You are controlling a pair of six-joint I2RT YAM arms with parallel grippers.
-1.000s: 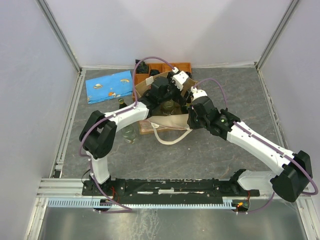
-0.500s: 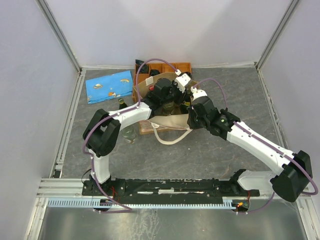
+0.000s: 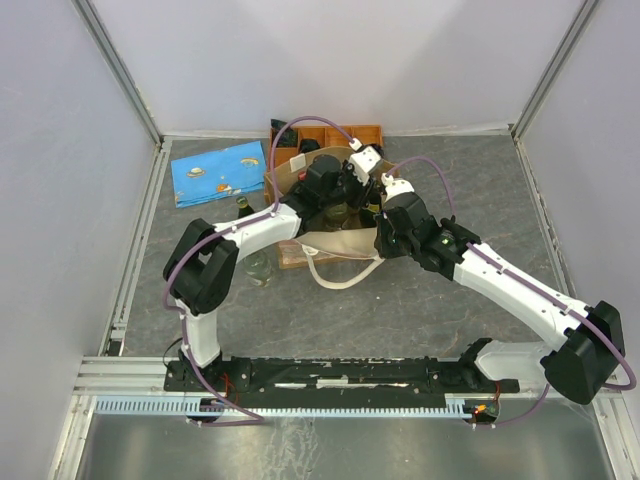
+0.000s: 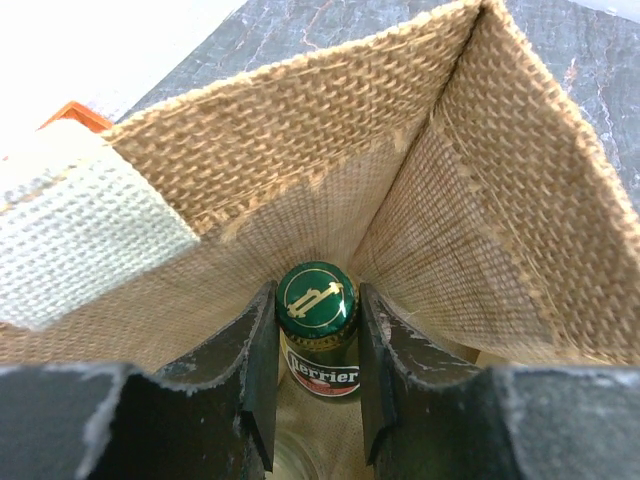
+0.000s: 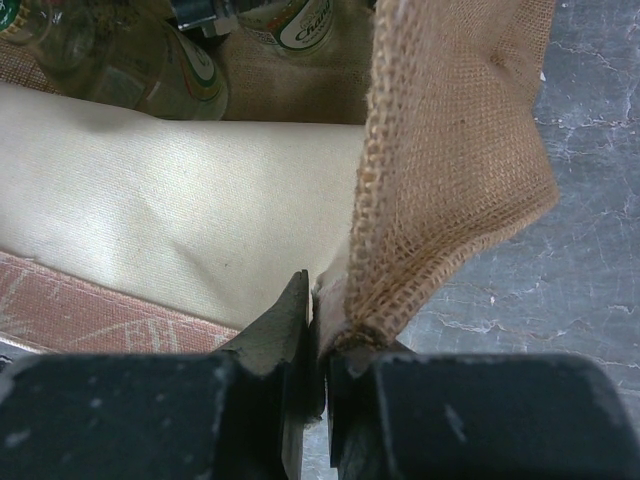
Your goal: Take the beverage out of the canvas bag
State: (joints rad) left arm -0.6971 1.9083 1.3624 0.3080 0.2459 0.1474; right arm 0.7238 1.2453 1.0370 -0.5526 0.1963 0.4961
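Next, my left gripper needs to lift above the bag's sides, cross over left in the top view, lower and release, since bare tabletop lies there beside the dark bottle.
The canvas bag [image 3: 340, 240] stands at mid-table, a tan woven tote whose burlap walls [image 4: 300, 150] fill the left wrist view. Inside it stands the beverage, a green glass bottle with a green and gold cap [image 4: 316, 297] and a Perrier label. My left gripper [image 4: 316, 325] reaches down into the bag [image 3: 343, 196] and is shut on the bottle's neck just under the cap. At the bag's right side my right gripper [image 3: 384, 228] is shut on the bag's woven rim [image 5: 440, 150], the fabric pinched between its fingers [image 5: 318, 300].
More bottles [image 5: 170, 70] lie inside the bag against its cream lining. An orange compartmented tray [image 3: 350, 133] sits behind the bag, and a blue patterned pouch [image 3: 220, 172] lies at back left. A dark bottle [image 3: 243, 207] and a clear bottle [image 3: 260, 268] stand left of the bag.
My left gripper's jaws have closed onto the bottle's neck inside the bag. The right gripper has kept its hold on the bag's rim and has not moved.
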